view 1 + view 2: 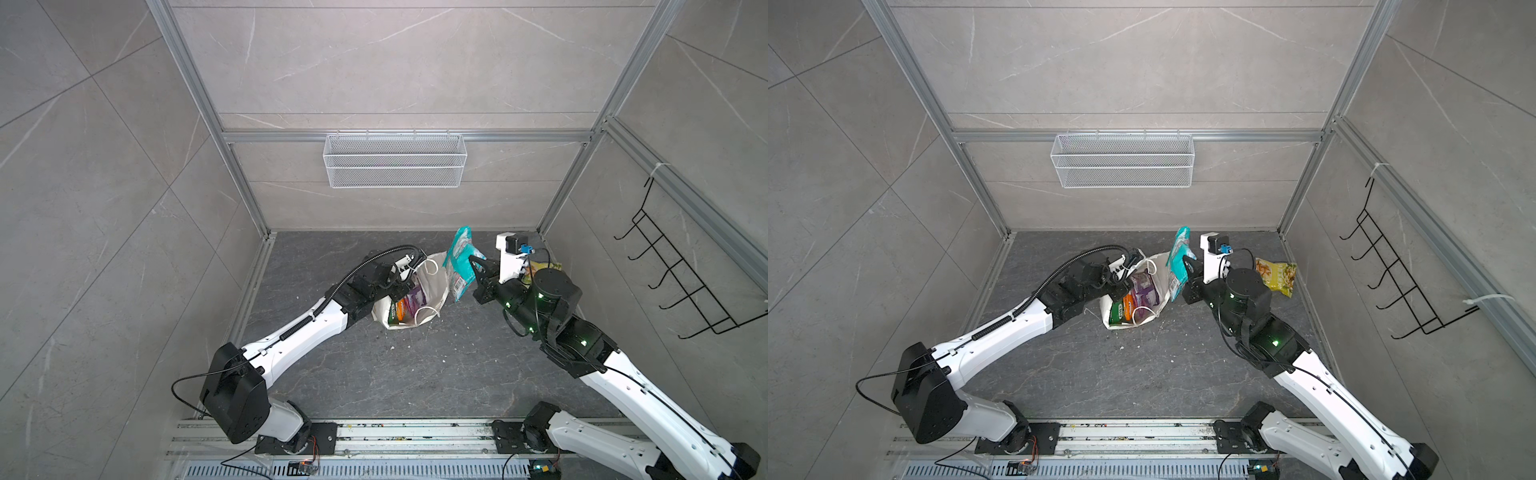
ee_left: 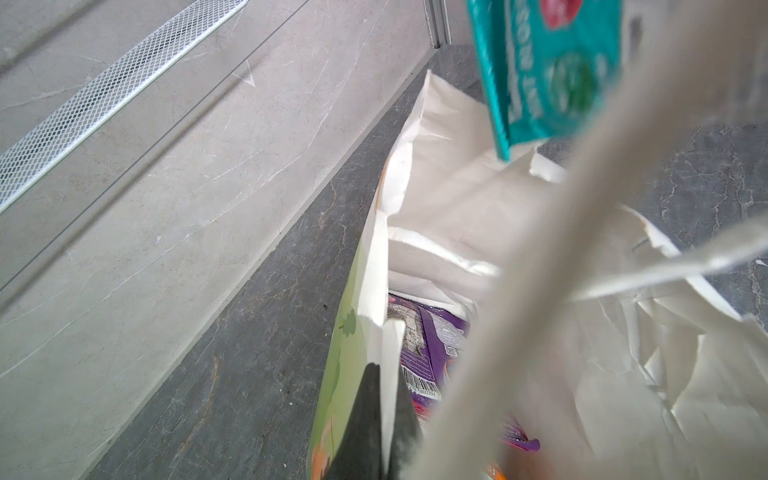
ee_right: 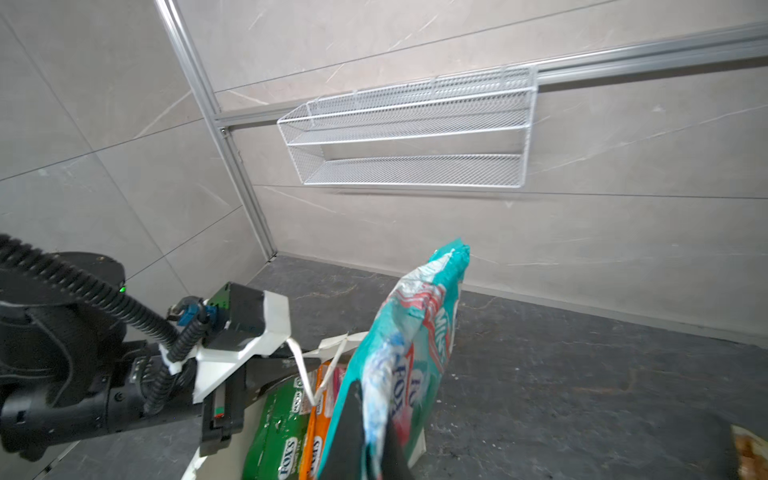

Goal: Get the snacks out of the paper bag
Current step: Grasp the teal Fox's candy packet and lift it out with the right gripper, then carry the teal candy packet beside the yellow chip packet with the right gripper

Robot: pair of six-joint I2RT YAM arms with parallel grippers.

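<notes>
The right gripper tips downward next and brings the teal packet down to the bare floor beside the yellow chip bag below, to release the packet there.
The white paper bag stands open on the dark floor, tilted. My left gripper is shut on its rim, one finger outside and one inside. A purple packet, a green one and an orange one lie inside. My right gripper is shut on a teal packet, held upright above the floor just right of the bag. A yellow chip bag lies on the floor behind the right arm.
A white wire-mesh basket hangs on the back wall. A black hook rack sticks out from the right wall. Metal frame posts stand in the back corners. The arms' base rail runs along the front edge.
</notes>
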